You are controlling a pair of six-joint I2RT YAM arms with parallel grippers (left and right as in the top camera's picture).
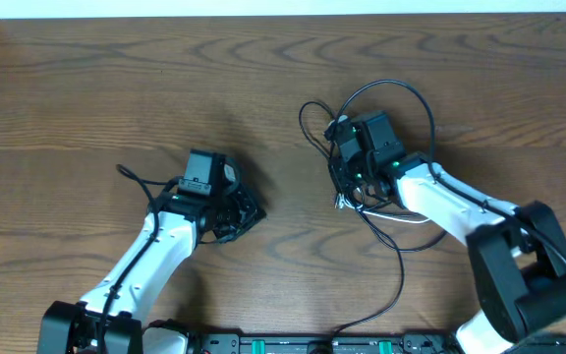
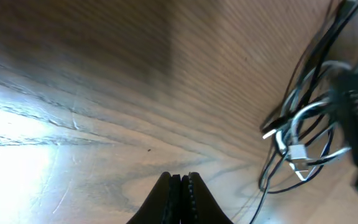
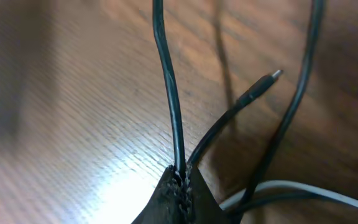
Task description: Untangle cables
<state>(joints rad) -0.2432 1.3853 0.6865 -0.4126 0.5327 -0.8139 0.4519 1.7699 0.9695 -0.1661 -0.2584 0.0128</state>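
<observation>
I should next use my right gripper to lift the black cable above the tabletop and hold it up while my left gripper reaches in and closes on the tangle.
A tangle of thin black cables [image 1: 386,90] and a short white cable [image 1: 393,215] lies right of centre on the wooden table. My right gripper [image 1: 343,160] sits in the tangle. In the right wrist view it is shut [image 3: 180,174] on one black cable [image 3: 166,81] that runs up from the jaws. A black plug end [image 3: 263,84] and the white cable [image 3: 306,190] lie beside it. My left gripper [image 1: 238,212] is shut and empty [image 2: 180,178], apart from the tangle. The left wrist view shows the black cables [image 2: 303,93] and the white cable's plug [image 2: 298,154] at its right edge.
A black lead [image 1: 396,285] runs from the tangle down to the arm bases at the table's front edge. The left arm's own lead [image 1: 136,180] loops beside its wrist. The right arm's big elbow joint [image 1: 524,270] stands at the lower right.
</observation>
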